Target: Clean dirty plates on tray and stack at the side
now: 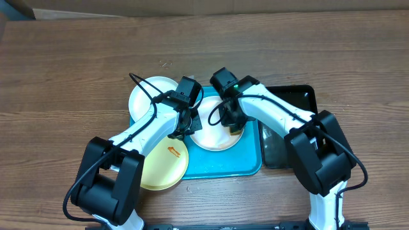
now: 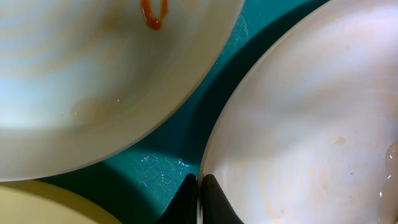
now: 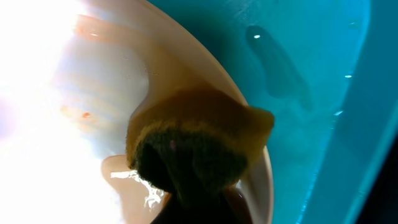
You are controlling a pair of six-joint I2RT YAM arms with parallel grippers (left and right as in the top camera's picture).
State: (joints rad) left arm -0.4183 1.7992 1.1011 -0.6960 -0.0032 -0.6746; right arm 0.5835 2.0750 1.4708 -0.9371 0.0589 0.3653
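Observation:
My right gripper lifts off the plate next, lowers the sponge into the black tray, to the gripper's right in the overhead view, and releases it.
A white plate (image 1: 216, 135) lies on the turquoise tray (image 1: 243, 163). My left gripper (image 1: 190, 123) is shut on its left rim; in the left wrist view the fingers (image 2: 200, 198) pinch the rim of this plate (image 2: 305, 124) over the tray (image 2: 168, 162). My right gripper (image 1: 233, 124) is shut on a yellow sponge (image 3: 199, 140) pressed on the same plate (image 3: 81, 93) near its rim. A second white plate (image 1: 148, 94) with a red smear (image 2: 154, 15) sits at the tray's back left. The yellow plate (image 1: 163, 165) with a red smear lies at the front left.
A black glossy tray (image 1: 295, 102) lies right of the turquoise tray, partly under my right arm. The turquoise tray floor (image 3: 311, 93) shows a wet streak beside the plate. The brown wooden table (image 1: 77, 57) surrounds everything.

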